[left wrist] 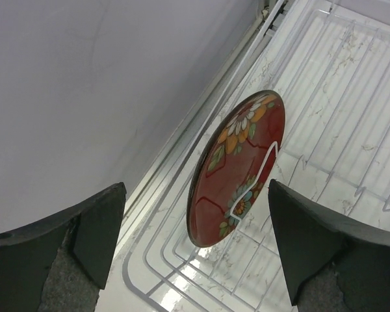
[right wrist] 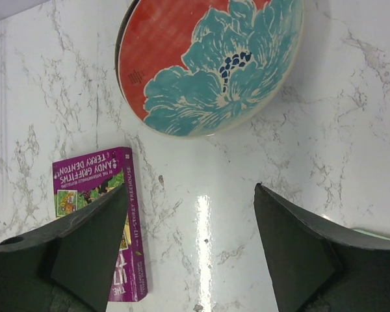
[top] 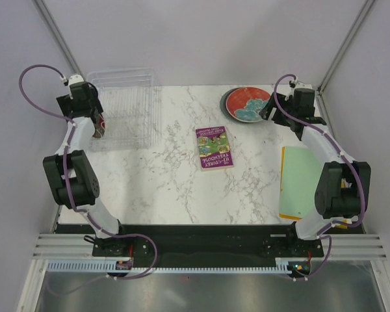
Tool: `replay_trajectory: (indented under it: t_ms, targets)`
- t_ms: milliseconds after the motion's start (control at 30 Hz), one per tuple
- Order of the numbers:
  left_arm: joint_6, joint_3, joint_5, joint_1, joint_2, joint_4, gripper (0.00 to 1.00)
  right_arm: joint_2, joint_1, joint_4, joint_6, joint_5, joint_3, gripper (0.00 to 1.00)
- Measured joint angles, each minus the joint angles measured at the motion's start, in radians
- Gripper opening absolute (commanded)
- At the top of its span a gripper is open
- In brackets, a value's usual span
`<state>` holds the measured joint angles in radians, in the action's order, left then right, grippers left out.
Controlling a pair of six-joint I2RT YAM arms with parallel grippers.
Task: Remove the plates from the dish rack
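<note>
The left gripper's open fingers are still clear above the red plate's near rim [top: 96, 129] [left wrist: 192, 209], so the left gripper needs to lower them around it next and close.
One red plate with a floral centre [left wrist: 237, 169] stands on edge in the clear dish rack [left wrist: 351, 84], near its left wall. My left gripper [left wrist: 196, 188] is open, with a finger on each side of the plate's near rim, not touching it. In the top view the rack [top: 127, 107] [top: 97, 123] sits at the back left, with the left gripper at its left side. A stack of plates topped by a red one with a teal flower [right wrist: 211, 62] lies flat at the back right [top: 246, 104]. My right gripper [right wrist: 190, 188] is open and empty, just to the right of that stack.
A purple book [top: 214, 147] lies mid-table and also shows in the right wrist view [right wrist: 97, 214]. A green folder [top: 299, 182] lies at the right edge. The side wall [left wrist: 84, 84] runs close along the rack's left side.
</note>
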<state>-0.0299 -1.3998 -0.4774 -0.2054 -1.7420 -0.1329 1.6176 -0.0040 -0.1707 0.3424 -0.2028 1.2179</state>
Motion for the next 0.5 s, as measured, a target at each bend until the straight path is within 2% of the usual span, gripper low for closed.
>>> replay_trajectory:
  t_ms: [267, 333, 500]
  targets:
    - [-0.066, 0.000, 0.142, -0.087, -0.044, -0.005, 0.88, 0.000, 0.000, 0.036, 0.001, -0.034, -0.005, 0.85]
    - [-0.071, 0.000, 0.173, -0.098, -0.050, -0.005, 0.88, 0.001, 0.000, 0.041, 0.002, -0.038, -0.008, 0.85]
    - [-0.077, 0.001, 0.246, -0.096, -0.072, 0.003, 0.80, 0.009, 0.000, 0.046, 0.002, -0.053, -0.015, 0.84]
